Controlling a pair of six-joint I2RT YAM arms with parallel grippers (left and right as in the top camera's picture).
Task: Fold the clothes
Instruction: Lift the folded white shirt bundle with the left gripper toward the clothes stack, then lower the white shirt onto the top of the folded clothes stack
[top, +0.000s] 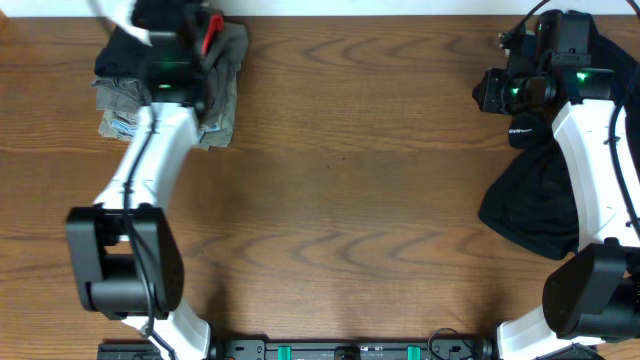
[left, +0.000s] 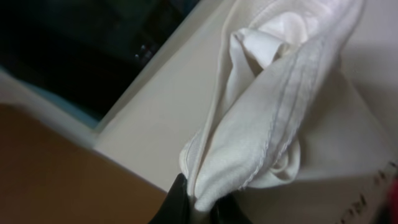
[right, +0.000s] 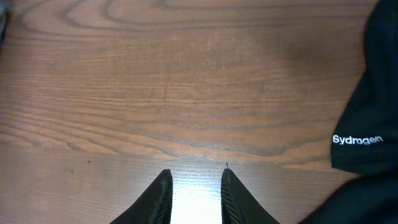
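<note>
The folded garments lie piled below my left gripper, so it will next come down onto the black top of the folded stack (top: 124, 54) and release the white clothes there.
A bunched fold of the white clothes (left: 273, 124) is pinched in my left gripper (left: 202, 210), whose black fingertips are shut on its hemmed edge. From overhead the cloth shows only as a blurred white strip (top: 122, 18) at the table's far left corner, above the left arm. Its print is partly in view on my left wrist camera. My right gripper (right: 196, 193) hovers over bare wood at the far right, jaws slightly apart with nothing between them.
A stack of folded olive, grey and black garments (top: 215, 110) lies under the left arm at the far left. A black garment (top: 535, 205) with white "Sydrogen" lettering (right: 357, 139) lies by the right arm. The wooden table (top: 350, 200) stretches between them.
</note>
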